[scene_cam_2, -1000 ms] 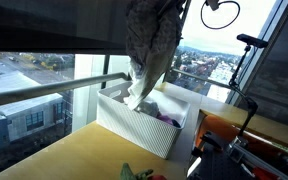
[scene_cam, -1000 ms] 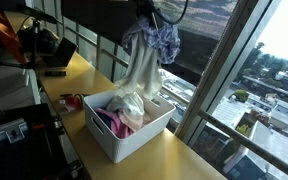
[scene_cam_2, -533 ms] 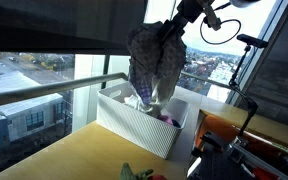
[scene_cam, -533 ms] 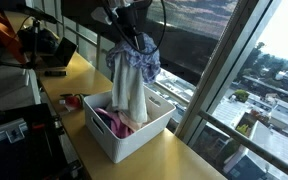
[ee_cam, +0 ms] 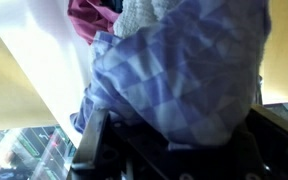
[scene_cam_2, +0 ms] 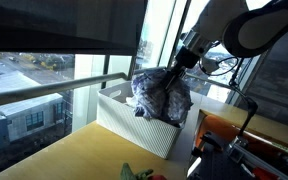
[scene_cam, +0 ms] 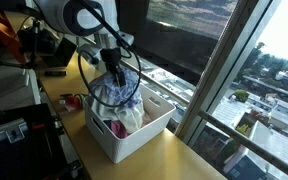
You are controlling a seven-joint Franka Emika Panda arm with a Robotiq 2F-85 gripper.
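Note:
The gripper should next move toward the window, over the middle of the white ribbed basket, and let go of the checked cloth [scene_cam: 115,92] there, because the cloth droops past the basket's rim.
My gripper [scene_cam: 115,72] is shut on a blue-and-white checked cloth [scene_cam: 115,92], which hangs bunched just over a white ribbed basket [scene_cam: 134,140]. In the other exterior view the same cloth [scene_cam_2: 164,97] droops onto the basket [scene_cam_2: 134,128], with the gripper [scene_cam_2: 181,66] at its top. The wrist view is filled by the checked cloth [ee_cam: 189,70]; the dark fingers show at the bottom. Pink fabric [ee_cam: 89,18] and a white knit piece [ee_cam: 139,15] lie in the basket beyond.
The basket stands on a yellow wooden tabletop [scene_cam: 174,158] beside a large window [scene_cam: 234,60]. A small red and green object [scene_cam: 72,101] lies on the table near the basket. Dark equipment and cables [scene_cam: 39,45] sit at the table's far end.
The arm has come down with the cloth. A second ago the cloth was held up higher, its lower end just reaching into the basket; now more of it rests in the basket.

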